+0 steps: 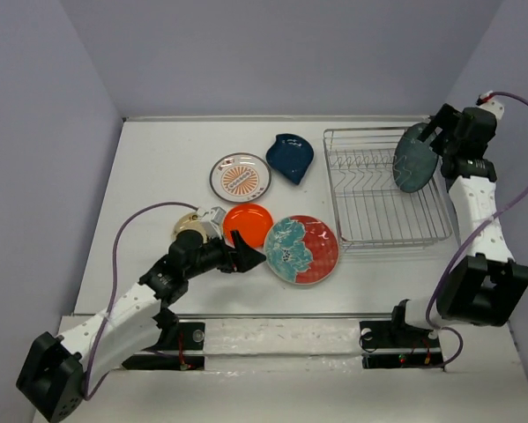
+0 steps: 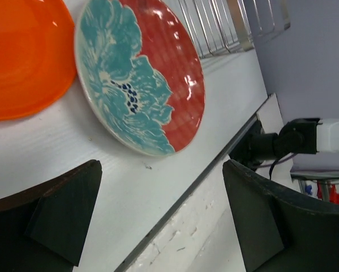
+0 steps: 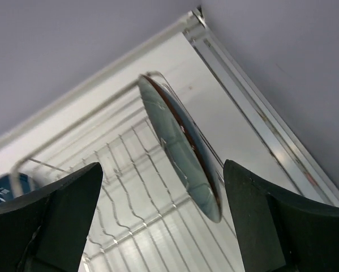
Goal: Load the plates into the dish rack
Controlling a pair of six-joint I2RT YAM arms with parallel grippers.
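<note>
The robot's left gripper will next go down toward the large plate's teal-side rim (image 1: 269, 257) (image 2: 104, 127) until its fingers are on both sides of that rim, because the rim is still beyond them.
The dish rack (image 1: 382, 198) stands at the right. A dark teal plate (image 1: 415, 159) stands on edge at the rack's back right; in the right wrist view the plate (image 3: 183, 147) sits between the fingers, touching neither. My right gripper (image 1: 436, 132) (image 3: 162, 170) is open above it. My left gripper (image 1: 249, 251) (image 2: 161, 167) is open and empty, low over the table between the plain orange plate (image 1: 248, 222) (image 2: 22, 56) and the large teal-and-red plate (image 1: 301, 249) (image 2: 141, 73). The small cream plate (image 1: 189, 225) is partly hidden by the left arm.
The white plate with an orange sunburst (image 1: 241, 178) and the dark blue irregular plate (image 1: 290, 157) lie flat behind the orange one. The table's near edge (image 2: 203, 175) runs just below the left gripper. Walls close in at the back and both sides.
</note>
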